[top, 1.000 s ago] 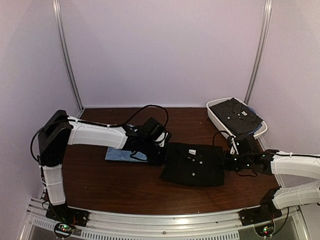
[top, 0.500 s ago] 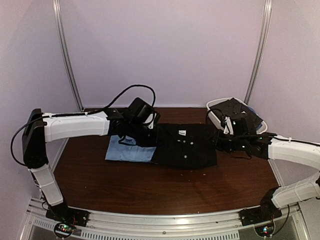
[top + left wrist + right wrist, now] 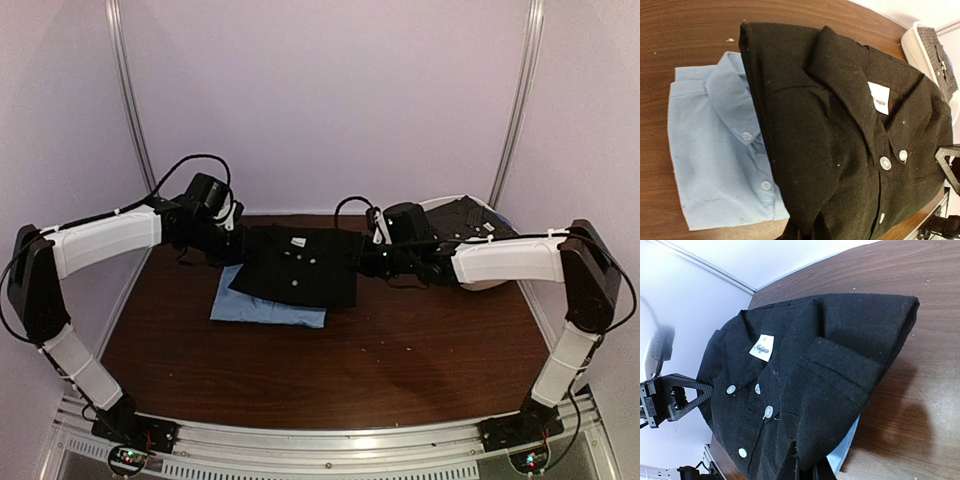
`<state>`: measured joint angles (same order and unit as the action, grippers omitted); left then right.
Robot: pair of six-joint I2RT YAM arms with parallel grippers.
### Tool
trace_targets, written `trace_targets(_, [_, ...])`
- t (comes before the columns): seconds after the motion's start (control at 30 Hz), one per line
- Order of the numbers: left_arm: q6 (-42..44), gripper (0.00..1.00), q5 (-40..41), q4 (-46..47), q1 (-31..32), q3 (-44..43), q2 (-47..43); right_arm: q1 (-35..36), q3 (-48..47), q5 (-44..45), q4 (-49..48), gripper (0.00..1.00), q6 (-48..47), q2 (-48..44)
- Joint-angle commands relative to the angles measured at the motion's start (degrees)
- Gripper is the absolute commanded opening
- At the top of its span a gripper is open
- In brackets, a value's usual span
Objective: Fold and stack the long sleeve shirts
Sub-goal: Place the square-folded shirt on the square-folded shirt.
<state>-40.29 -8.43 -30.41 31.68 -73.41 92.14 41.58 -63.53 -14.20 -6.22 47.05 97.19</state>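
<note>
I should move my left gripper left in the top view, then down, and release the black shirt's edge onto the blue shirt [image 3: 262,308], whose side there is uncovered.
A folded black shirt [image 3: 300,265] with pale buttons hangs between my two grippers, above the table and partly over a folded light blue shirt [image 3: 262,308] that lies flat. My left gripper [image 3: 232,245] is shut on the black shirt's left edge. My right gripper [image 3: 366,258] is shut on its right edge. In the left wrist view the black shirt [image 3: 850,145] overlaps the blue shirt [image 3: 715,145]. In the right wrist view the black shirt [image 3: 805,385] covers nearly all the blue shirt [image 3: 842,452]. More dark, pale-dotted shirts [image 3: 470,225] lie in the tub.
A white oval tub [image 3: 487,276] stands at the back right of the brown table [image 3: 420,350], right behind the right arm. Pale walls with metal rails close the back and sides.
Both grippers have carried the black shirt left and toward the back, from the table's middle right to above the blue shirt. Both arms now reach further back.
</note>
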Motion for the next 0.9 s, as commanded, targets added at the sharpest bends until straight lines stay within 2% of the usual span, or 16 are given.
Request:
trace_targets(0.0, [3.72,0.0,-1.64,-0.26,-5.15,2.27,-1.75,0.94,-6.15,-2.02,-4.42,0.0,1.51,6.47])
trace_targets(0.4, [5.49,0.0,-2.98,1.23,-11.02,5.49,1.47,1.31,-15.65,-4.65,-6.49,0.0,3.85,18.53])
trace_targets(0.87, [4.64,0.0,-2.35,1.47,-14.22,8.6,7.6,0.91,-14.04,-6.26,-8.3,0.0,5.53,24.46])
